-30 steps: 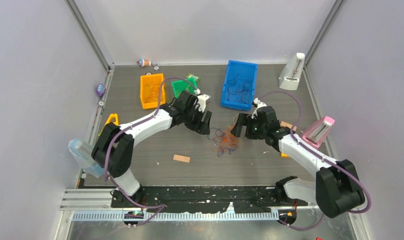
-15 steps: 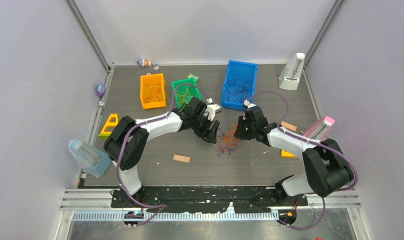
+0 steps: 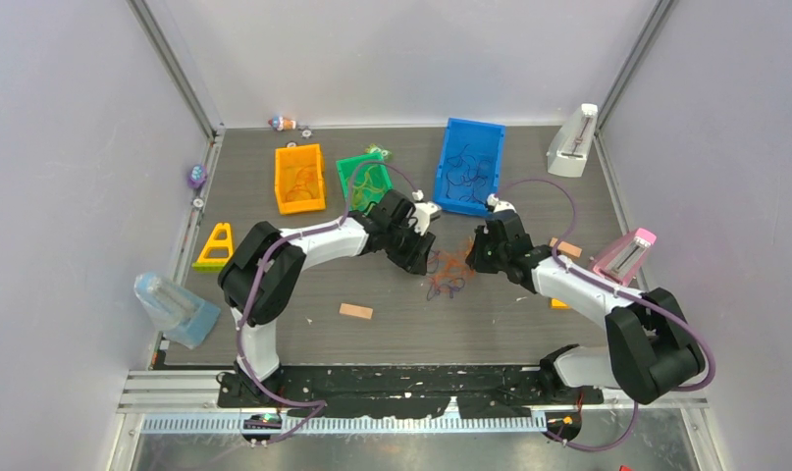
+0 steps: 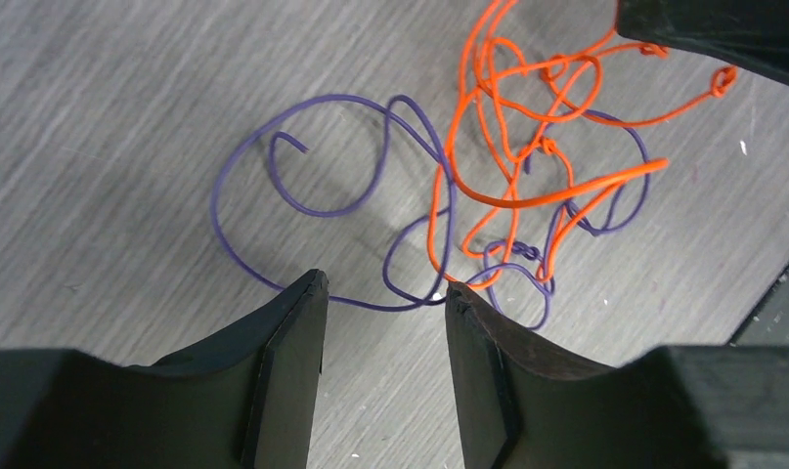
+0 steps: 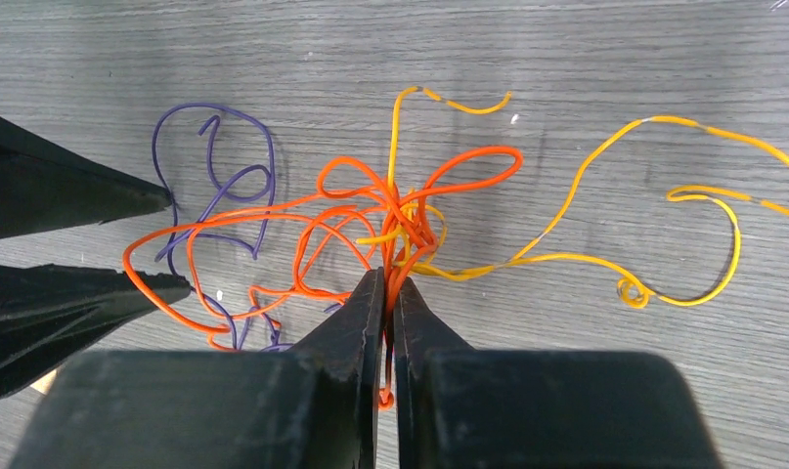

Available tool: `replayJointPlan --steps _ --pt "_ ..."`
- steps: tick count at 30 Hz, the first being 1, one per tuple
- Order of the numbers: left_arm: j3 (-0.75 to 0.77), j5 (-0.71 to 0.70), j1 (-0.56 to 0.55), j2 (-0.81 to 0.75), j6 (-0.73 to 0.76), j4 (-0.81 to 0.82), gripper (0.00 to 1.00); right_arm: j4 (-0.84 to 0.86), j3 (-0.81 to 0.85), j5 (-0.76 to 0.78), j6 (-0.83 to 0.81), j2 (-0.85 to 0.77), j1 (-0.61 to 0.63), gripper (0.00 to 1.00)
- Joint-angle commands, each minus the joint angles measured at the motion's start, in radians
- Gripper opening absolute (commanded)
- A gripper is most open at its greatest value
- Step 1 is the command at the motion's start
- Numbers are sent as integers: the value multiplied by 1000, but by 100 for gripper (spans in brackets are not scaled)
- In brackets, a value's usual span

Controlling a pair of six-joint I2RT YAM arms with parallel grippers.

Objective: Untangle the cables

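The orange bundle needs to come away from my left gripper next: my right gripper will pull it toward the pink stand, then let it go.
The cables (image 3: 450, 271) lie in one tangle of orange, purple and yellow strands on the dark table between my two grippers. My right gripper (image 5: 390, 278) is shut on a bundle of orange cable (image 5: 407, 220) at the knot. A yellow cable (image 5: 633, 291) trails off to the right, and a purple cable (image 5: 214, 106) loops to the left. My left gripper (image 4: 385, 285) is open and low over the table, with one purple strand (image 4: 385, 307) running across the gap at its fingertips. An orange cable (image 4: 586, 186) lies just beyond it. The grippers (image 3: 426, 263) (image 3: 473, 257) face each other.
Along the back stand an orange bin (image 3: 299, 179), a green bin (image 3: 360, 180) and a blue bin (image 3: 468, 165) holding dark wires. A wooden block (image 3: 355, 311) lies in front of the tangle. A yellow triangle (image 3: 215, 245) and a bottle (image 3: 171, 306) are at the left, two stands (image 3: 571, 142) (image 3: 624, 257) at the right.
My right gripper went from open to shut on the orange strands. The left gripper moved right to the tangle's edge and its jaws narrowed. The tangle shifted slightly.
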Motion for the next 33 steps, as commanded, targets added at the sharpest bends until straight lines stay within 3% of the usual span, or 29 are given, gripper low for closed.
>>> replayJointPlan --steps 1,9,11,14,15,21,27,33 --pt "29 -94 -4 -30 -17 67 49 6 -1 31 8 -43 -2 5" --pt "60 -116 -4 -4 -17 67 45 -3 7 35 7 -45 -2 5" --pt "68 -110 -4 3 -17 67 33 -5 9 35 4 -47 -4 5" --pt "71 -105 -4 4 -15 68 3 -15 12 45 3 -50 -3 5" --pt "69 -111 -3 4 -15 67 0 -18 13 50 4 -53 -5 5" --pt "-38 -173 36 -112 -57 113 0 -54 -44 133 80 -162 -74 5" --pt "-283 -314 178 -475 -172 173 0 -163 -123 293 136 -394 -211 5" --pt "-473 -324 367 -785 -324 187 0 -246 -132 406 179 -502 -257 5"
